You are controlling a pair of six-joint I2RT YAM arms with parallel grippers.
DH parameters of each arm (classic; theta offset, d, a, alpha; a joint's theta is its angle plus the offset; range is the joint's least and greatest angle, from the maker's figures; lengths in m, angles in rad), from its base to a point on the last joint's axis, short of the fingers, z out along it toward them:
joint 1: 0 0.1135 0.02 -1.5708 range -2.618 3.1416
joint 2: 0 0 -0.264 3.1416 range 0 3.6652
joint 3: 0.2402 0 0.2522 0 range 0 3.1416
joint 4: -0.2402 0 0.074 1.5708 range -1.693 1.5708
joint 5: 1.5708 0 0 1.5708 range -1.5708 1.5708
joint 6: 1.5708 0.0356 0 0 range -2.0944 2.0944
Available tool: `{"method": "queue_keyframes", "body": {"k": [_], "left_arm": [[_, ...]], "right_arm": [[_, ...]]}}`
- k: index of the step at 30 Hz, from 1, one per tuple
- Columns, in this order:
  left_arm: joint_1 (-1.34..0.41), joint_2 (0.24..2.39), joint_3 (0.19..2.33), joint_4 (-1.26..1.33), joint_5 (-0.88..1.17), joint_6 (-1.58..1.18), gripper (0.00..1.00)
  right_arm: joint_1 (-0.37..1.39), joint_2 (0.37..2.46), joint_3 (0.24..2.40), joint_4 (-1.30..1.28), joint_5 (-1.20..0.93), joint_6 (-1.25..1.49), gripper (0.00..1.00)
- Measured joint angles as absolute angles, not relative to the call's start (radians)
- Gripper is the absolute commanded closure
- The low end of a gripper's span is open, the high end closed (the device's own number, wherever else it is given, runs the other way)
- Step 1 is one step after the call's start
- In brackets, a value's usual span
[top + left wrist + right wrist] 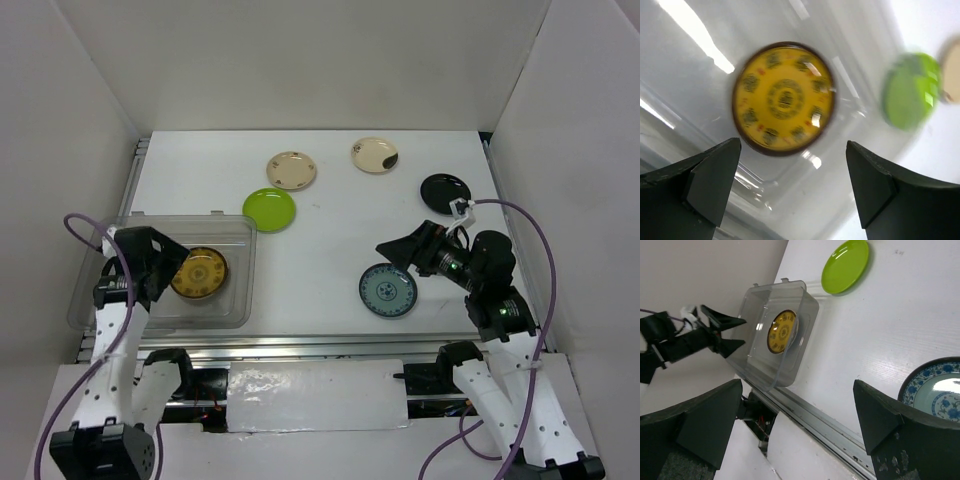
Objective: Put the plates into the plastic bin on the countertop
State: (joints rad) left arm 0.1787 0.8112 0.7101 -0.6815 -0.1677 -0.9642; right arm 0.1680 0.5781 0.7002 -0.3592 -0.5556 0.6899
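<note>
The robot's left gripper will next swing past the side of the bin and down onto the blue patterned plate's rim [364,289] facing the bin, since the brown-gold plate [199,273] lies in the bin.
A clear plastic bin [243,285] stands at the left of the white countertop [330,235]. In it lies a brown-gold plate [199,273], which takes up the middle of the left wrist view [784,98]. My left gripper [168,262] hangs open just above that plate, its jaws wide apart and empty [792,180]. Loose on the countertop are a lime green plate [269,209], two cream plates [291,170] [374,154], a black plate [446,191] and a blue patterned plate [388,290]. My right gripper [395,250] is open and empty above the blue plate's far edge [935,390].
White walls enclose the countertop on three sides. A metal rail [840,427] runs along the near edge. The bin [802,320] sits against the left rail. The green plate [912,90] lies just past the bin's far right corner.
</note>
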Motion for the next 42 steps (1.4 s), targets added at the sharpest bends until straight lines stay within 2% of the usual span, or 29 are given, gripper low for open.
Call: {"method": "queue_keyframes", "body": {"k": [5, 7, 10, 12, 14, 17, 24, 29, 33, 36, 37, 39, 40, 41, 42], "left_arm": [[0.009, 0.754, 0.879, -0.656, -0.159, -0.889, 0.01], [-0.114, 0.793, 0.915, -0.588, -0.119, -0.86, 0.01], [-0.36, 0.983, 0.953, -0.472, -0.071, -0.823, 0.01], [-0.515, 1.182, 1.012, -0.401, -0.043, -0.789, 0.01], [-0.607, 1.362, 1.069, -0.329, -0.005, -0.771, 0.01], [-0.696, 1.57, 1.109, -0.227, 0.055, -0.758, 0.01], [-0.789, 1.845, 1.218, -0.079, 0.171, -0.764, 0.01], [-0.83, 1.984, 1.283, 0.0, 0.221, -0.776, 0.07], [-0.847, 2.026, 1.304, 0.028, 0.233, -0.796, 0.21], [-0.849, 2.037, 1.303, 0.03, 0.233, -0.805, 0.39], [-0.849, 2.042, 1.303, 0.031, 0.233, -0.812, 0.56], [-0.849, 2.054, 1.303, 0.031, 0.233, -0.817, 0.73], [-0.849, 2.059, 1.303, 0.031, 0.231, -0.819, 0.94], [-0.849, 2.062, 1.302, 0.029, 0.23, -0.827, 1.0], [-0.847, 2.062, 1.301, 0.034, 0.236, -0.828, 1.0]], "right_arm": [[0.169, 0.574, 0.748, -0.388, -0.528, 0.668, 0.0], [0.17, 0.568, 0.772, -0.405, -0.505, 0.659, 0.0], [0.171, 0.562, 0.809, -0.43, -0.474, 0.652, 0.0], [0.171, 0.561, 0.835, -0.451, -0.462, 0.647, 0.0], [0.171, 0.558, 0.857, -0.467, -0.455, 0.64, 0.0], [0.171, 0.546, 0.878, -0.495, -0.448, 0.627, 0.0], [0.17, 0.534, 0.885, -0.541, -0.45, 0.604, 0.0], [0.17, 0.529, 0.885, -0.558, -0.45, 0.598, 0.0], [0.17, 0.526, 0.885, -0.564, -0.449, 0.589, 0.0], [0.17, 0.524, 0.885, -0.564, -0.45, 0.586, 0.0], [0.17, 0.523, 0.885, -0.564, -0.45, 0.586, 0.0], [0.17, 0.521, 0.885, -0.564, -0.45, 0.586, 0.0], [0.17, 0.519, 0.884, -0.564, -0.451, 0.586, 0.0], [0.17, 0.518, 0.884, -0.564, -0.452, 0.586, 0.0], [0.17, 0.518, 0.884, -0.564, -0.453, 0.586, 0.0]]}}
